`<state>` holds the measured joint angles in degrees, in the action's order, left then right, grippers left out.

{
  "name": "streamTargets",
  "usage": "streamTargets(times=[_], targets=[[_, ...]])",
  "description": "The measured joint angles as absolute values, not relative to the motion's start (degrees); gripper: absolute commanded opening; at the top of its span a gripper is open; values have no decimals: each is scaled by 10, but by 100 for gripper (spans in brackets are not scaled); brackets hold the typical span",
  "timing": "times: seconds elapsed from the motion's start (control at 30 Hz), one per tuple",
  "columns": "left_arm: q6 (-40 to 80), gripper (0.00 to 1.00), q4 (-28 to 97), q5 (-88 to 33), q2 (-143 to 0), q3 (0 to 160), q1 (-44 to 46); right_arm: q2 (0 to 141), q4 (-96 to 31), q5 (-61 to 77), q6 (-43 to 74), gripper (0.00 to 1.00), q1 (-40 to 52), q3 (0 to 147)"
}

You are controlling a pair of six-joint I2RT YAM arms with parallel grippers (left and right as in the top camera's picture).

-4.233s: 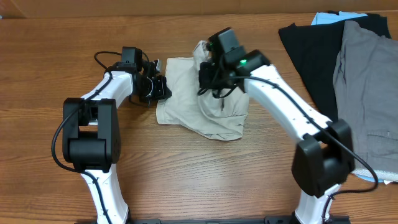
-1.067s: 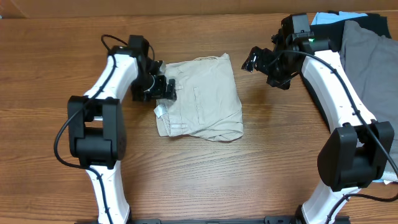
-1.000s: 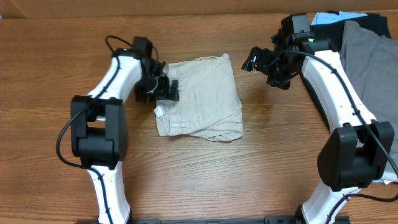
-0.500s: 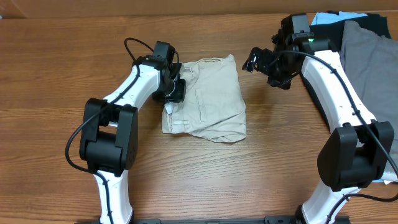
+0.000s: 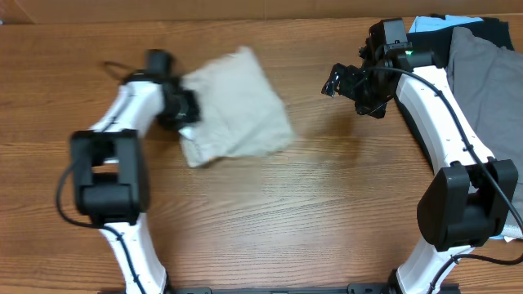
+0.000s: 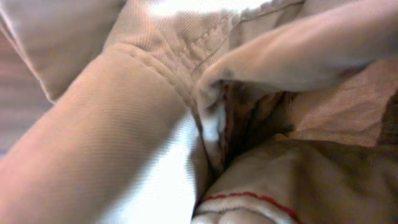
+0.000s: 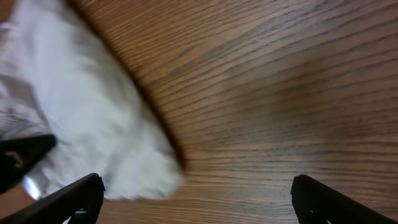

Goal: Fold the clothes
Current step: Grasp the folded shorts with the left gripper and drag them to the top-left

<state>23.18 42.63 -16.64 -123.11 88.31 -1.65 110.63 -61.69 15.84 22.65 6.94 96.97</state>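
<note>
The far corner of the table is empty, so I need to move my left gripper with the shorts to the left in the overhead view and let go of them there.
The clothes, a pair of beige shorts (image 5: 237, 106), lie bunched and blurred by motion on the wooden table, left of centre. My left gripper (image 5: 183, 113) is at their left edge and shut on the cloth, which moves with it. In the left wrist view beige fabric (image 6: 124, 149) with seams and a red-stitched hem fills the picture and hides the fingers. My right gripper (image 5: 338, 82) hovers open to the right of the shorts, apart from them. Its fingertips (image 7: 81, 194) stand wide over bare wood, with the blurred shorts (image 7: 81, 118) at the left of that view.
A black garment (image 5: 400, 57) and grey shorts (image 5: 482, 122) lie stacked at the table's right side, under the right arm, with a light blue piece (image 5: 431, 23) at the back. Bare wood (image 5: 327, 204) stretches between the arms.
The left gripper closed on the shorts' left edge and swung left and back, dragging and turning the shorts with it. The right arm moved right, away from the shorts, and opened.
</note>
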Motion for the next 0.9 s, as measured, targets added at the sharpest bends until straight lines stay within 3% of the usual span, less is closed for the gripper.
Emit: streamTargets(times=[0.2, 0.37, 0.57, 0.9], targets=[[302, 4, 385, -161, -1232, 880, -169, 1106, -611, 156, 227, 100, 69, 970], [353, 4, 318, -153, -1236, 875, -234, 1106, -604, 156, 227, 100, 69, 970], [434, 4, 228, -113, -1239, 873, -252, 1106, -601, 156, 226, 100, 69, 970], [576, 4, 178, -23, -1249, 872, -247, 1106, -611, 144, 225, 100, 69, 970]])
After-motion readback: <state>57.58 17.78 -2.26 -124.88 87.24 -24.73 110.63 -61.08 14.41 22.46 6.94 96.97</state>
